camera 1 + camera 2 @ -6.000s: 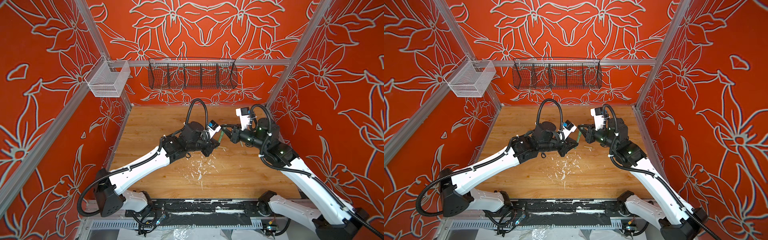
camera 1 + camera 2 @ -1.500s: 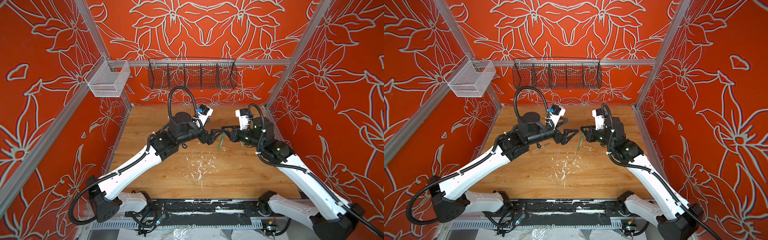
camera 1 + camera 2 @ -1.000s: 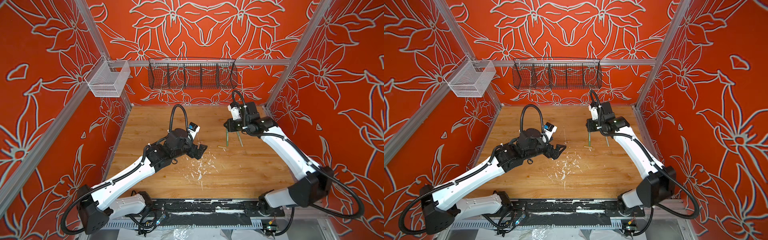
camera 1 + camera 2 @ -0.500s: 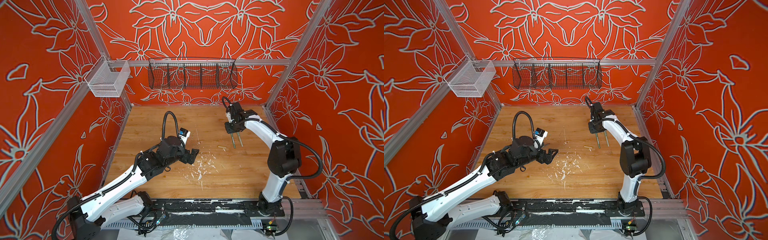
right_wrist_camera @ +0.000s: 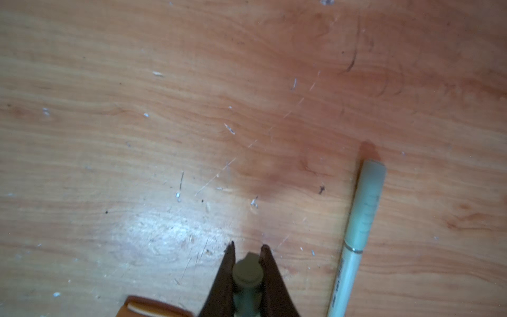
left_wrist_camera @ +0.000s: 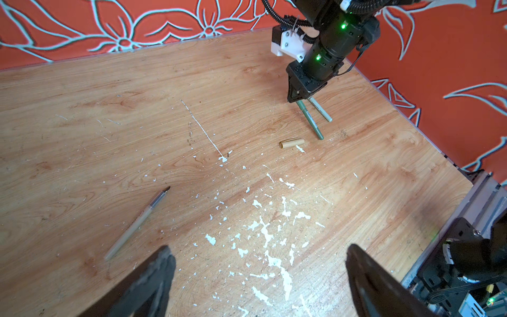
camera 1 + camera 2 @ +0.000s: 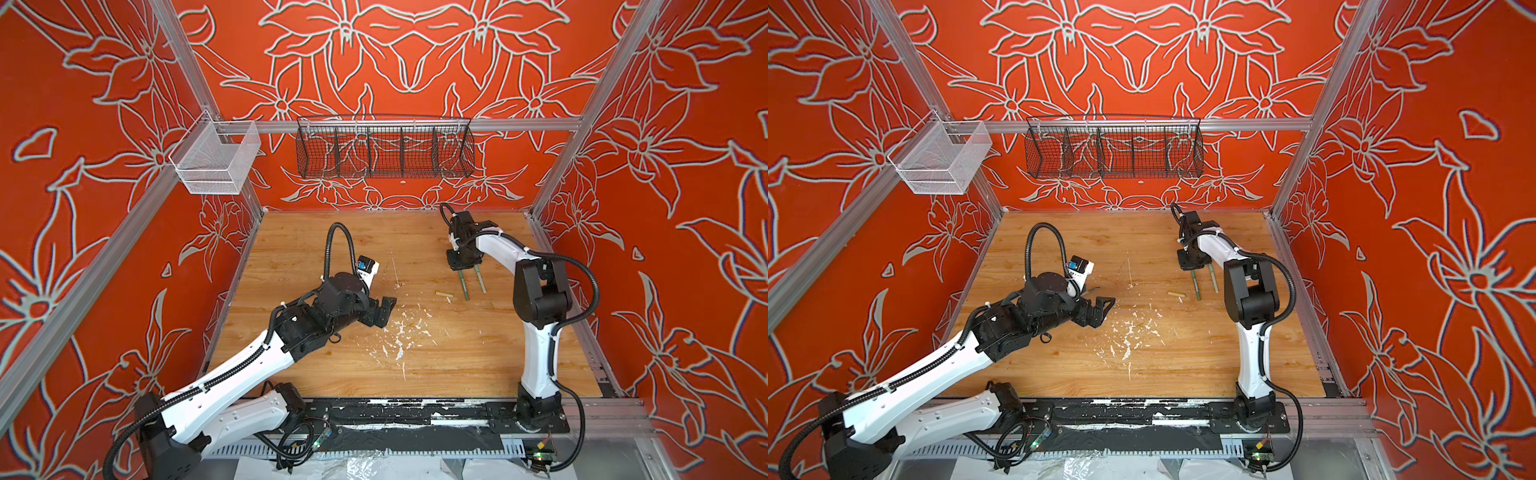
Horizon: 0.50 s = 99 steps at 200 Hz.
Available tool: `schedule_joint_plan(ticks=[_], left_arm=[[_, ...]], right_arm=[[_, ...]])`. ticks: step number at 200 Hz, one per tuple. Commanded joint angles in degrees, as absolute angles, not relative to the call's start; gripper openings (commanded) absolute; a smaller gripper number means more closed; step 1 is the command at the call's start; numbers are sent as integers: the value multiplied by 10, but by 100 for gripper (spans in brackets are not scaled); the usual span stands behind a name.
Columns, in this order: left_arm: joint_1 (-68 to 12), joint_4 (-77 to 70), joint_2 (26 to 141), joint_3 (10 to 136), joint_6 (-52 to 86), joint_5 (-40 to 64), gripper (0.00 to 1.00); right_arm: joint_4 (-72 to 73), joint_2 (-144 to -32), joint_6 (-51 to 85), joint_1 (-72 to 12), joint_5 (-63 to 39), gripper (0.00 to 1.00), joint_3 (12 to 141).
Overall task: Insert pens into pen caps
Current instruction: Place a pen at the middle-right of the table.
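Observation:
I will lower my right gripper toward the bare tabletop next to the pale mint pen next and let go of the dark green pen, because its held end is raised.
My right gripper points down at the far right of the wooden table and is shut on one end of the dark green pen. That pen slants down, its other end at the table. The pale mint pen lies flat beside it with its cap on. A loose tan pen cap lies just left of them. The uncapped tan pen lies near my left gripper, which is open and empty.
White paint flecks are scattered over the table's middle. A black wire basket hangs on the back wall and a white mesh basket on the left rail. The right wall stands close to my right arm.
The left arm has drawn back toward the near left, still open. The right gripper has lowered the dark green pen beside the mint pen and has moved away from the left arm.

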<state>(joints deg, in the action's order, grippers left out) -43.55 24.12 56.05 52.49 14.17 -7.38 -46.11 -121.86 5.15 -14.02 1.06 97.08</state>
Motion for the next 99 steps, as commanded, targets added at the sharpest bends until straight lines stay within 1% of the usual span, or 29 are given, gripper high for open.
schedule_joint_plan(ticks=[1, 24, 32, 39, 60, 79, 99], left_arm=[[-435, 253, 558, 527, 140, -88, 97], [-435, 262, 554, 527, 143, -93, 97], [-435, 266, 552, 526, 144, -96, 97], [-435, 268, 550, 526, 144, -99, 97], [-435, 279, 543, 528, 145, -109, 97], [-435, 290, 533, 530, 147, -116, 97], [-435, 295, 521, 527, 151, -125, 97]], right_arm=[[-463, -1234, 42, -127, -5, 0, 994], [-460, -1251, 41, -124, -8, 0, 1000], [-460, -1256, 41, -123, -9, 5, 1003], [-460, -1261, 41, -122, -9, 12, 1004], [-457, -1267, 40, -122, -9, 19, 1006], [-455, -1269, 41, -121, -3, 28, 1009], [-456, -1266, 41, -121, -10, 36, 1013]])
